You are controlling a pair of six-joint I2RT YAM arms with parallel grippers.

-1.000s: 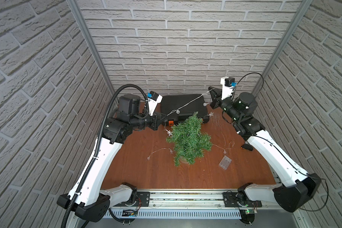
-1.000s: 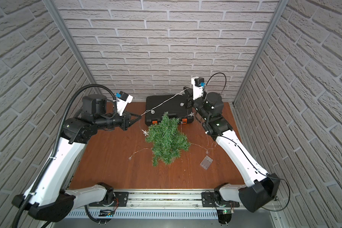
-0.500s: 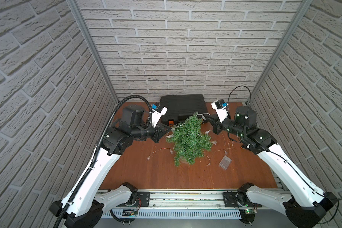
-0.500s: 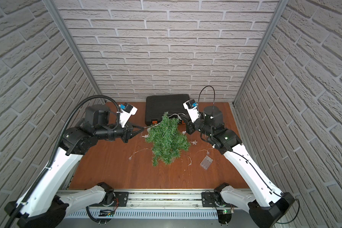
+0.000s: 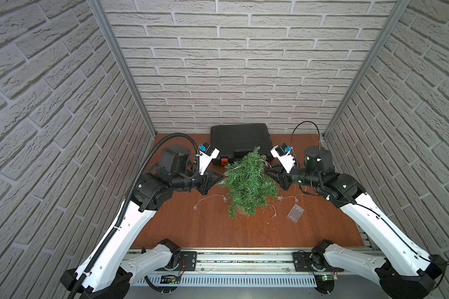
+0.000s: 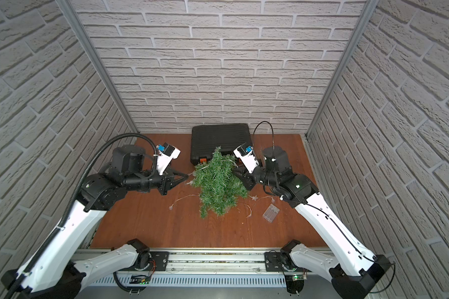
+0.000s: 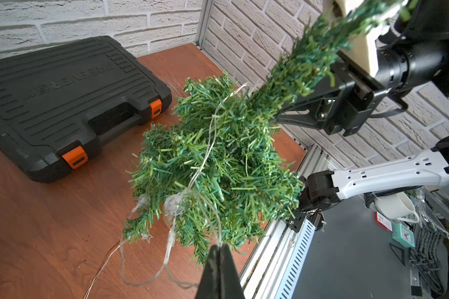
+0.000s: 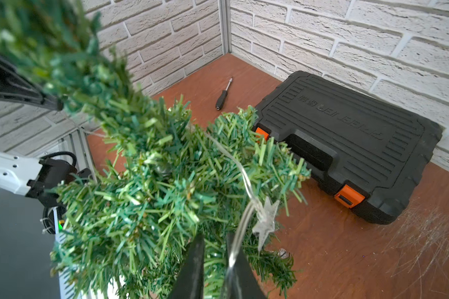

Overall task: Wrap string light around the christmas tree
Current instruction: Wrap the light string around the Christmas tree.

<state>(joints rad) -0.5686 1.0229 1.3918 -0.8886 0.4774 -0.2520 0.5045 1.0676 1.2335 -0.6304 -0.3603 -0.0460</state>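
My left gripper should next ease slightly down beside the tree's side branches and release the wire.
The small green christmas tree (image 5: 246, 181) (image 6: 218, 181) stands upright mid-table. The string light (image 7: 210, 145) runs as a thin pale wire across its upper branches. A clear star (image 8: 266, 216) hangs on the tree's right side. More wire trails on the table to the clear battery box (image 5: 295, 212) (image 6: 271, 212). My left gripper (image 5: 219, 178) (image 7: 219, 247) is at the tree's left side, shut on the wire. My right gripper (image 5: 267, 172) (image 8: 214, 238) is against the tree's right side. Its jaws stand slightly apart, with the wire lying along one finger.
A black case (image 5: 240, 139) with orange latches lies behind the tree, against the back wall. A small screwdriver (image 8: 222, 97) lies on the table to the left of the case. Brick walls close in three sides. The metal rail (image 5: 244, 259) runs along the front.
My right arm came down from high at the back to the tree's right side, laying the wire over the tree, and its jaws have parted. My left gripper moved in toward the tree, still shut.
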